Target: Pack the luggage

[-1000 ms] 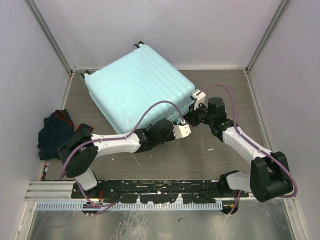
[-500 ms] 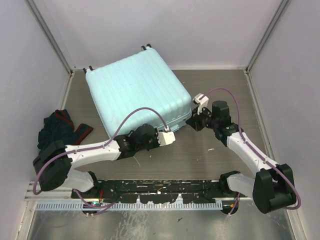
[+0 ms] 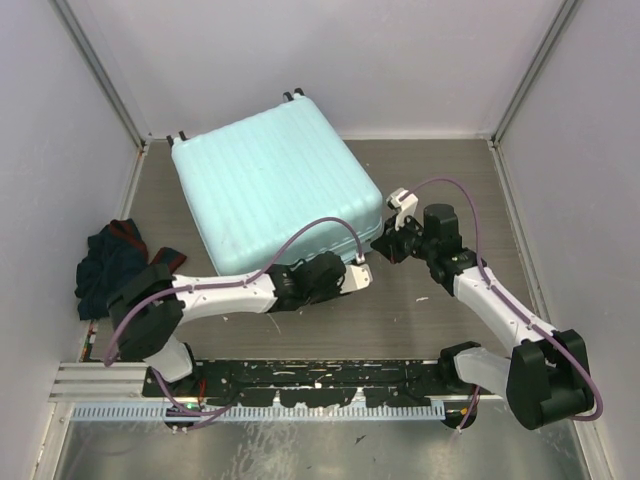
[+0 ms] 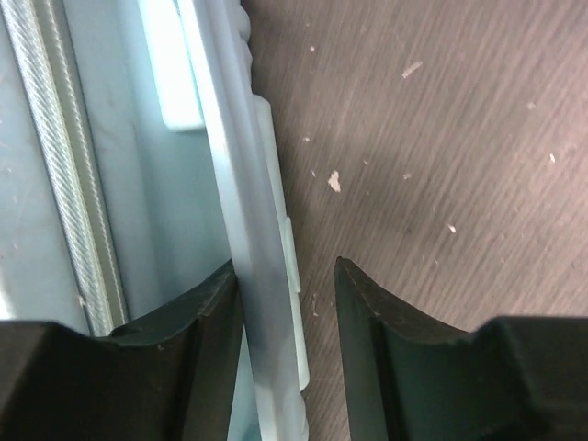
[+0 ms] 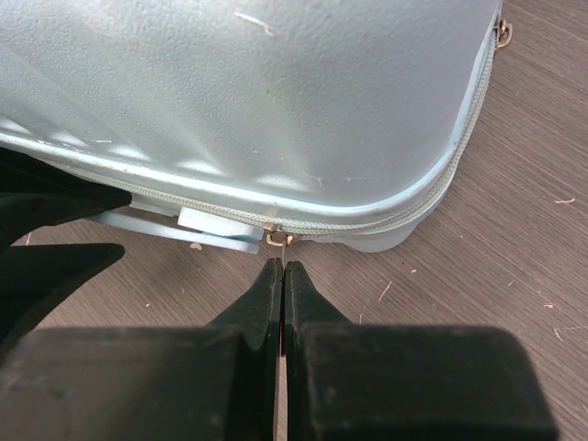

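The second zipper pull hangs round the luggage's corner from my right gripper, so the gripper should next pull the held zipper pull along the zip line (image 5: 386,219) while the luggage turns, and let go there.
The luggage (image 3: 270,185), a pale mint-green ribbed suitcase, lies flat with its lid down on the wood-grain table (image 3: 420,310). My left gripper (image 3: 358,277) is at its near edge. In the left wrist view it (image 4: 283,266) stands open astride the pale side handle (image 4: 262,303), which rests against the left finger (image 4: 197,317); a gap is left to the right finger. My right gripper (image 3: 381,243) is at the near right corner. In the right wrist view it (image 5: 282,266) is shut on the small metal zipper pull (image 5: 279,239) hanging from the zip line (image 5: 386,219).
A heap of dark clothes (image 3: 115,265) lies at the left wall. White enclosure walls close in the table on three sides. A second zipper pull (image 5: 501,35) hangs further round the corner. The left gripper's fingers (image 5: 55,230) show beside the right one.
The suitcase turned slightly within the last second and has since lain still. My left arm drew back, then came forward again, and its jaws have widened round the handle. The right gripper stays shut.
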